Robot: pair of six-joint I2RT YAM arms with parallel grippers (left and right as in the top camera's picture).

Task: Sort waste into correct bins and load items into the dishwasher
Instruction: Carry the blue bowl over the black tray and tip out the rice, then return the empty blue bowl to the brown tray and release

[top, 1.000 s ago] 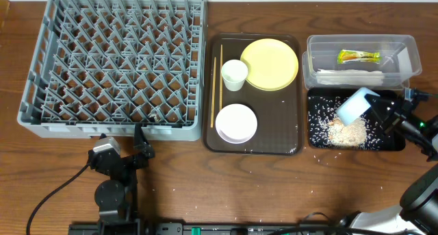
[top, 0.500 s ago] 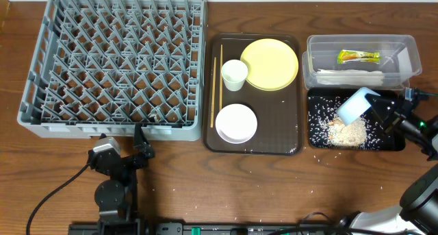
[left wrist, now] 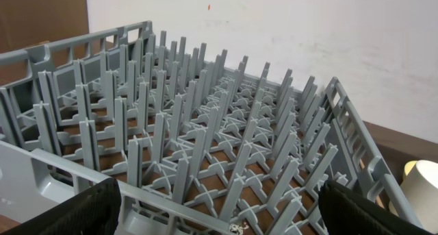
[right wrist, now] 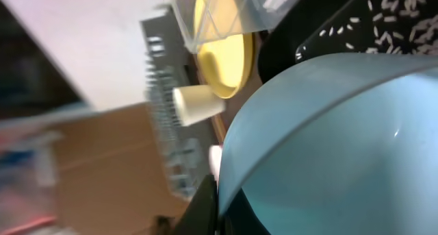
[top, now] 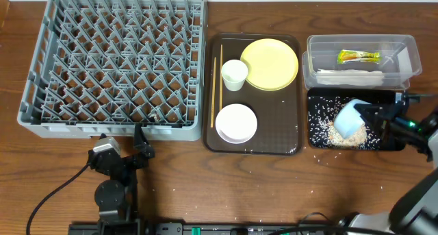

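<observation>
The brown tray (top: 254,146) is bare beside the white bowl, so next my right gripper needs to swing left in the overhead view, level its bowl and bring it down to release there.
My right gripper (top: 369,116) is shut on the rim of the light blue bowl (top: 349,118), held tilted over the black tray (top: 318,135), where a heap of white rice (top: 348,132) lies. In the right wrist view the bowl (right wrist: 328,146) fills the lower right of the frame. The clear tub (top: 361,60) holds the green-and-yellow wrapper (top: 358,56) and the white napkin (top: 349,76). The yellow plate (top: 269,64), white cup (top: 234,75), white bowl (top: 236,122) and chopsticks (top: 217,81) sit on the brown tray (top: 254,146). My left gripper (top: 140,147) is open, empty, in front of the grey dish rack (top: 116,64).
In the left wrist view the dish rack's near wall and pegs (left wrist: 205,159) stand close ahead, with the white cup (left wrist: 421,183) at the right edge. A few rice grains lie scattered on the wooden table (top: 274,187).
The right gripper has lowered and turned the light blue bowl over the black tray, moving it slightly toward the front. The left arm has not moved.
</observation>
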